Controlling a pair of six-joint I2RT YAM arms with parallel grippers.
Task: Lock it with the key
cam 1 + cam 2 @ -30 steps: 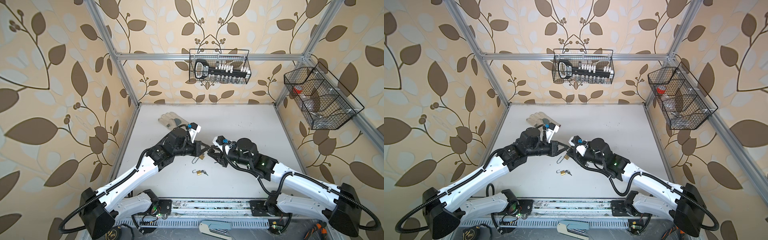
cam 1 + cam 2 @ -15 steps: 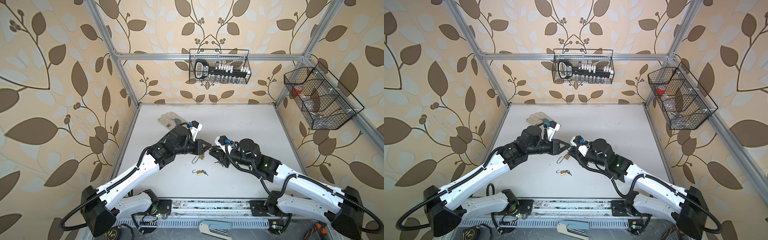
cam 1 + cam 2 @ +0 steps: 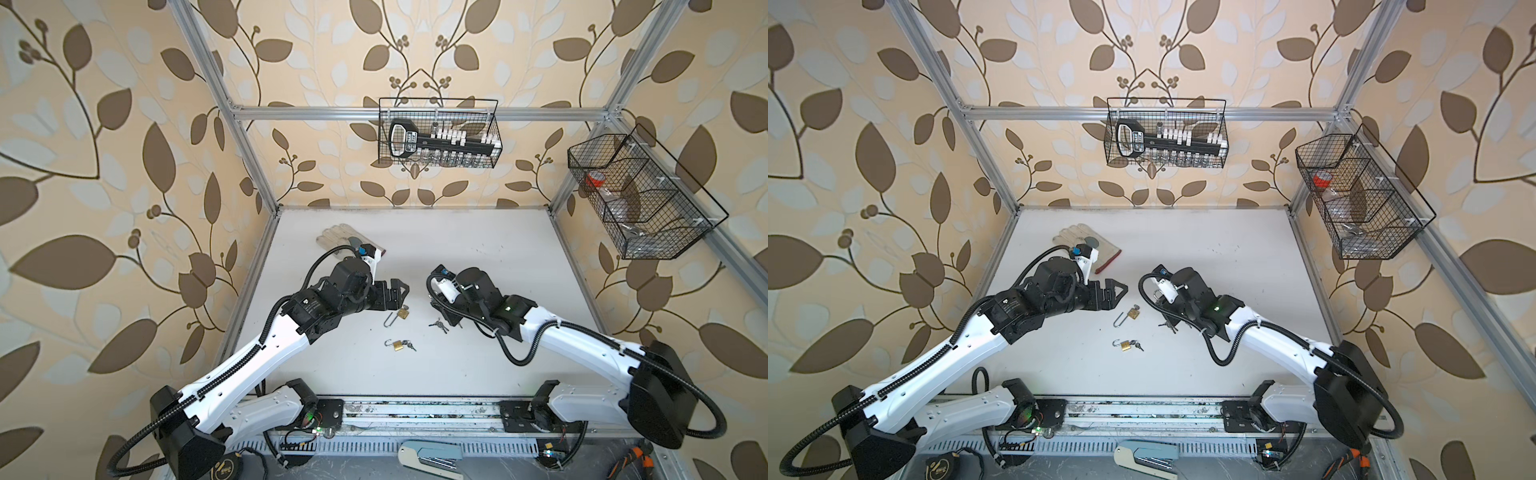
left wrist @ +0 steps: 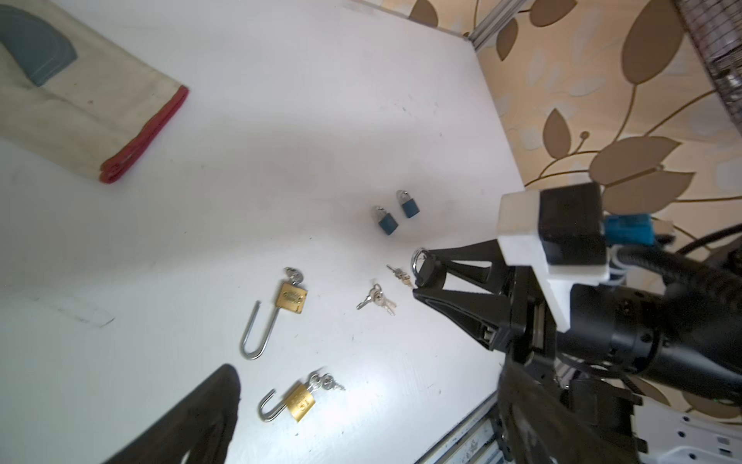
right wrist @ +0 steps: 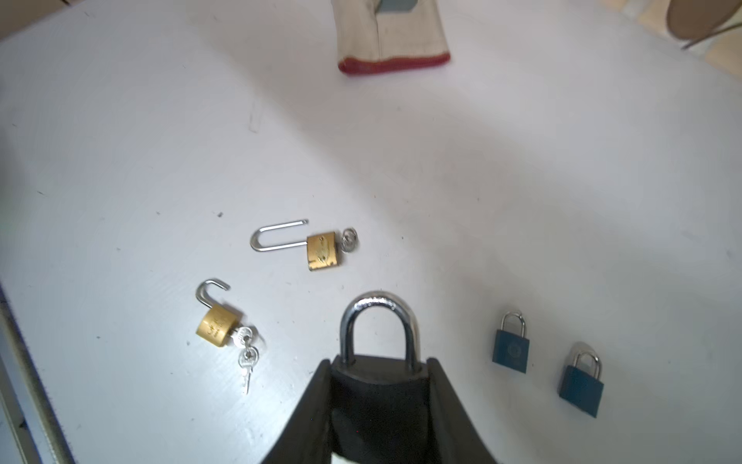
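My right gripper will next move down and outward and let go of the black padlock on the tabletop between the brass and blue padlocks, because that spot is clear.
In the right wrist view my right gripper is shut on a black padlock, its steel shackle closed and sticking out past the fingertips. The left wrist view shows that gripper well above the table, with small keys lying on the table beyond its tip. A second key bunch lies beside them. My left gripper is open and empty, a little to the left. Below it lies a long-shackle brass padlock.
A small brass padlock with keys in it lies open nearer the front rail. Two blue padlocks lie shut beside the right gripper. A work glove lies at the back left. Wire baskets hang on the walls.
My left gripper has gone from shut to wide open and drawn back left. The right gripper has pulled away to the right with the black padlock, so the two now stand apart.
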